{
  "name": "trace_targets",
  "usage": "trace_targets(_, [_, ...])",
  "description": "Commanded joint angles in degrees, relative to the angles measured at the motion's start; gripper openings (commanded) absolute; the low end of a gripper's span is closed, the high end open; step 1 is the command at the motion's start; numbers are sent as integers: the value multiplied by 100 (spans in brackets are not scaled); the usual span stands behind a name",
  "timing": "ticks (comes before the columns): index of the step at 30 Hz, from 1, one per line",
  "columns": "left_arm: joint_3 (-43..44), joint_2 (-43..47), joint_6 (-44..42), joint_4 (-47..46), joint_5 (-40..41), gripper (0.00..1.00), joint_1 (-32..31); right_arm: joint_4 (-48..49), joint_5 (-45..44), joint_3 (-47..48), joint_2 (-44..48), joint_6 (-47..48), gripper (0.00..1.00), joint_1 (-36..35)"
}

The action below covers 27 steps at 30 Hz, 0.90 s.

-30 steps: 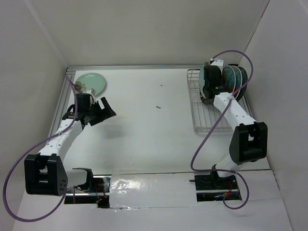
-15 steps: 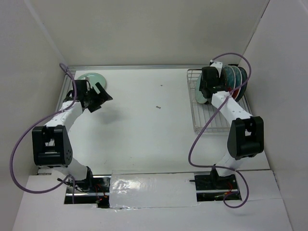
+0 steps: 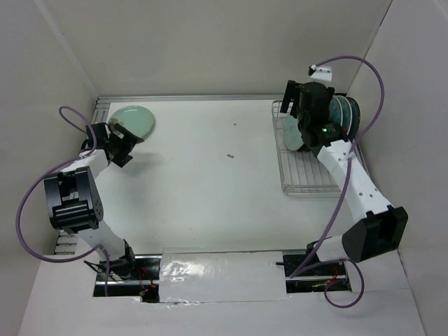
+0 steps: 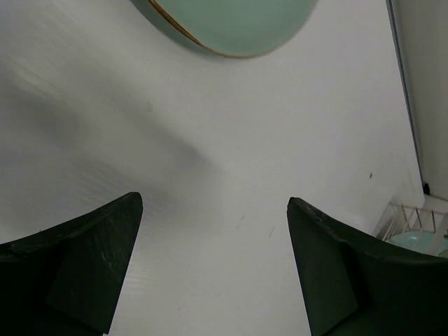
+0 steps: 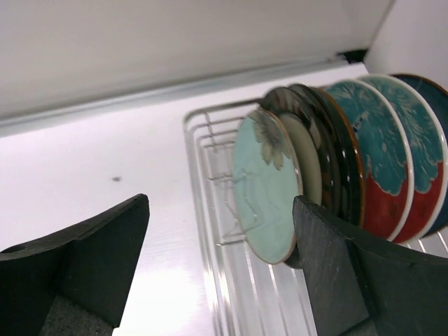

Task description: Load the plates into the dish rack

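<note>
The plate lies flat and offers its thin edge to my open fingers. My left gripper will move down outward onto the near rim of the mint-green plate (image 4: 234,54).
One mint-green plate (image 3: 133,119) lies flat on the table at the far left, and its rim (image 4: 231,24) shows at the top of the left wrist view. My left gripper (image 3: 128,148) (image 4: 213,199) hangs open just in front of it with nothing between its fingers. Several plates (image 3: 343,115) stand on edge in the dish rack (image 3: 308,178) at the far right. The frontmost is a mint-green plate with a flower (image 5: 262,189), then cream, dark-rimmed and red-and-teal plates (image 5: 371,161). My right gripper (image 3: 297,126) (image 5: 220,201) is open above the rack, its right finger beside the mint plate's rim.
Silver wire tines and the rack's near rail (image 5: 210,231) run under my right gripper. The rack's corner (image 4: 413,217) shows far off in the left wrist view. White walls enclose the table on three sides. A small dark speck (image 3: 229,155) lies mid-table.
My right gripper has opened and let go of the flowered mint plate, which now stands in the rack, and has drawn back upward. My left arm has swung toward the far-left plate.
</note>
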<state>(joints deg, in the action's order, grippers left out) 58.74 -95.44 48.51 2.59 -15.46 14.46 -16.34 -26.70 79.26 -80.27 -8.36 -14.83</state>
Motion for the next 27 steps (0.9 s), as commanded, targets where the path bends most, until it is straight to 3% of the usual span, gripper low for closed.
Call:
trace_targets(1, [-283, -282, 613, -1081, -36, 97, 294, -63, 507, -60, 494, -253, 90, -107])
trace_targets(6, [-416, -817, 1133, -2042, -36, 91, 426, -62, 815, -280, 767, -359, 91, -161])
trace_targets(11, [-91, -1529, 1503, -2438, 140, 80, 426, -123, 815, -464, 942, -464, 92, -213])
trace_targets(19, [813, -2777, 2065, -2396, 254, 52, 426, -123, 877, -517, 882, -667, 92, -161])
trace_targets(25, [1104, -3129, 2180, -2280, 264, 32, 426, -177, 877, -465, 706, -720, 92, -108])
trace_targets(27, [982, -3130, 2242, -2463, 193, 21, 426, -177, 930, -465, 706, -720, 92, -108])
